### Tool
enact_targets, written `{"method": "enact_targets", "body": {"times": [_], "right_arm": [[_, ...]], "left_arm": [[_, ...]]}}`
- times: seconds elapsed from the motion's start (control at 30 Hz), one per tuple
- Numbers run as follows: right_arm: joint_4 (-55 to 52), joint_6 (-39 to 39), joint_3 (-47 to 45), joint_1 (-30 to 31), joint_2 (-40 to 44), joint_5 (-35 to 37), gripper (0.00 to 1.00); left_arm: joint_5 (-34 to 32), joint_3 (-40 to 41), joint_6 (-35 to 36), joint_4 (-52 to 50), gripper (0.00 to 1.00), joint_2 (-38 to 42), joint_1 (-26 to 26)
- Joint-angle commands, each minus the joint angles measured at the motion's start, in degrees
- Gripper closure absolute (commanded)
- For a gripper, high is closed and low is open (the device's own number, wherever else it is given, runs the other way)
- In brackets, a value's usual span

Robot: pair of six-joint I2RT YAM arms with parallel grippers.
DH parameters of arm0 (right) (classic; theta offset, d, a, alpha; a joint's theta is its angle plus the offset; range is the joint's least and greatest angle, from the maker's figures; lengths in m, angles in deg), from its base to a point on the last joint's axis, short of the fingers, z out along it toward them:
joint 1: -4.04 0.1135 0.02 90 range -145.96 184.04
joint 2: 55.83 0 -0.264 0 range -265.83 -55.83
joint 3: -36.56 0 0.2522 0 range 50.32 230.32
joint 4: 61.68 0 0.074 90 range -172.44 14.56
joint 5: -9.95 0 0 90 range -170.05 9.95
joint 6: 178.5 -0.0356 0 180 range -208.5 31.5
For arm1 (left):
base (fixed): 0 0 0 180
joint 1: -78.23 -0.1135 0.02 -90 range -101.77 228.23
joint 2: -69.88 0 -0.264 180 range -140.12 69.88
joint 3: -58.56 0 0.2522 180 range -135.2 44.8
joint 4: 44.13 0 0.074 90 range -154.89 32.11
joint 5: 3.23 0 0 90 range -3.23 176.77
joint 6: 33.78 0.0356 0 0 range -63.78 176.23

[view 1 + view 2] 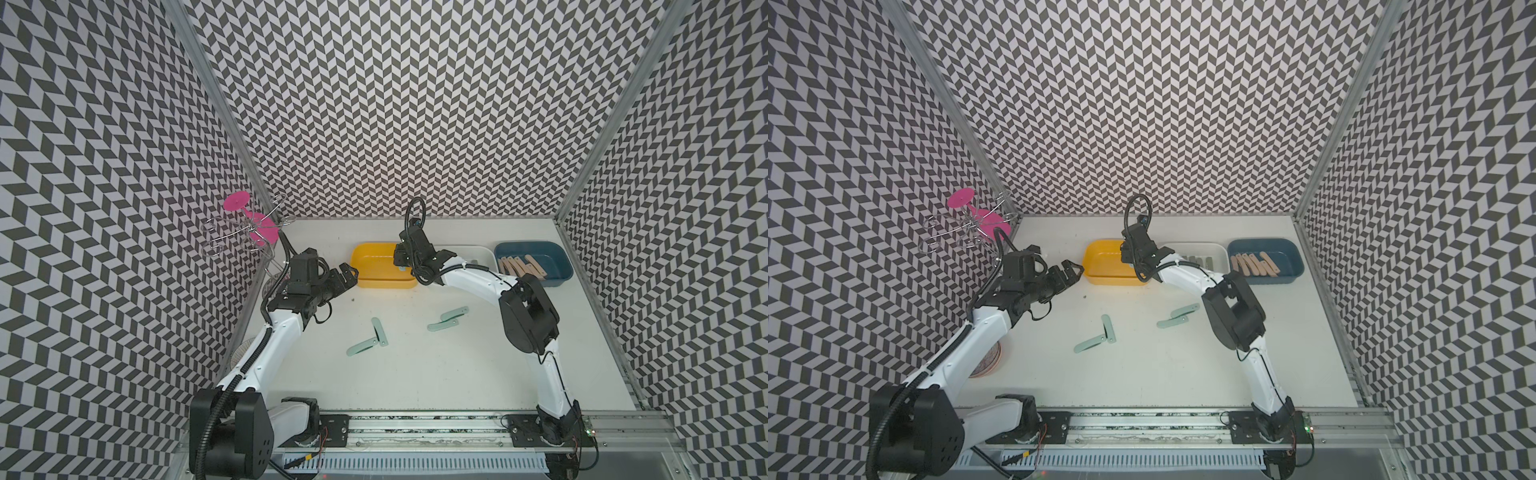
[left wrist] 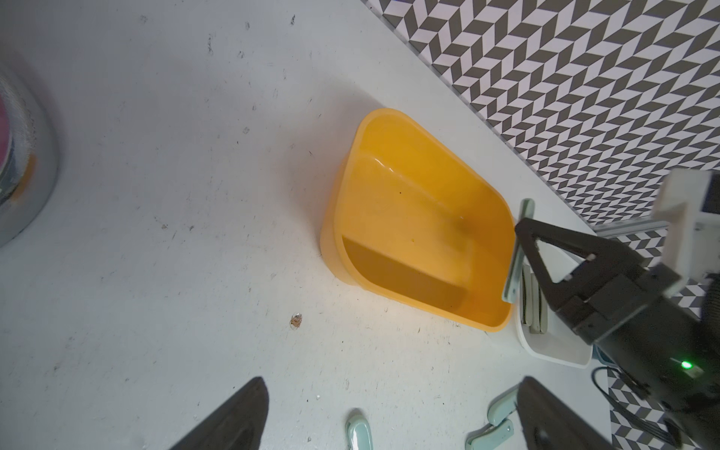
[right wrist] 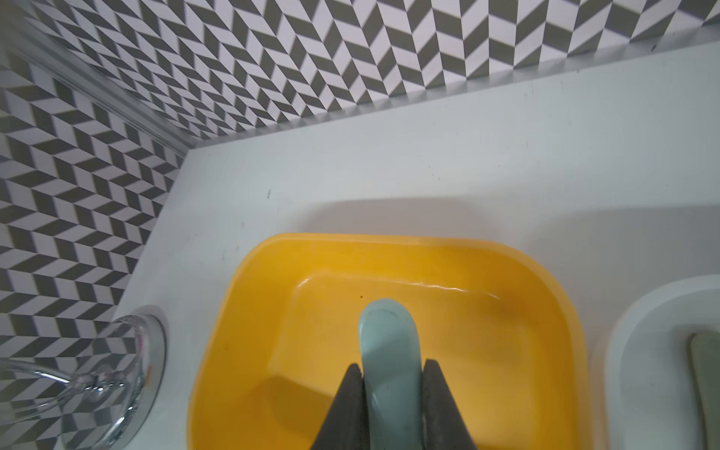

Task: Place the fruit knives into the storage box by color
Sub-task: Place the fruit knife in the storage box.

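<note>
Next, the right gripper moves down into the yellow box's end by the white box (image 1: 405,274) (image 3: 468,352) and releases the knife, since the yellow box's bottom is empty below it.
My right gripper (image 3: 391,366) is shut on a pale mint-blue fruit knife (image 3: 389,335), which hangs above the inside of the empty yellow storage box (image 3: 272,311). In the left wrist view that held knife (image 2: 516,249) shows edge-on at the box's rim (image 2: 350,272). My left gripper (image 1: 354,277) stands open and empty just left of the yellow box (image 1: 361,253). Several mint-blue knives lie on the table, one crossed pair (image 1: 379,330) and another pair (image 1: 455,312). Grey-green knives (image 1: 1200,262) lie in the white box (image 1: 1219,253). Peach knives (image 1: 1254,264) lie in the blue box (image 1: 1287,253).
A wire rack with a pink glass (image 1: 249,224) stands at the back left corner, its clear base (image 3: 117,370) close to the yellow box. A round flat dish (image 1: 988,357) sits by the left wall. Patterned walls close in three sides of the table.
</note>
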Motion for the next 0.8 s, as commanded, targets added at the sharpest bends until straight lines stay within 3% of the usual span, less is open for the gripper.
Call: {"method": "enact_targets", "body": {"times": [0.0, 0.77], "right_arm": [[1.15, -1.25, 3.75, -0.51, -2.6, 2.34, 0.84], [-0.54, -0.91, 4.03, -0.69, -9.98, 4.68, 0.82]], "left_arm": [[0.71, -2.01, 0.48, 0.16, 0.0, -0.11, -0.23], [0.58, -2.41, 0.54, -2.03, 0.0, 1.35, -0.18]]}}
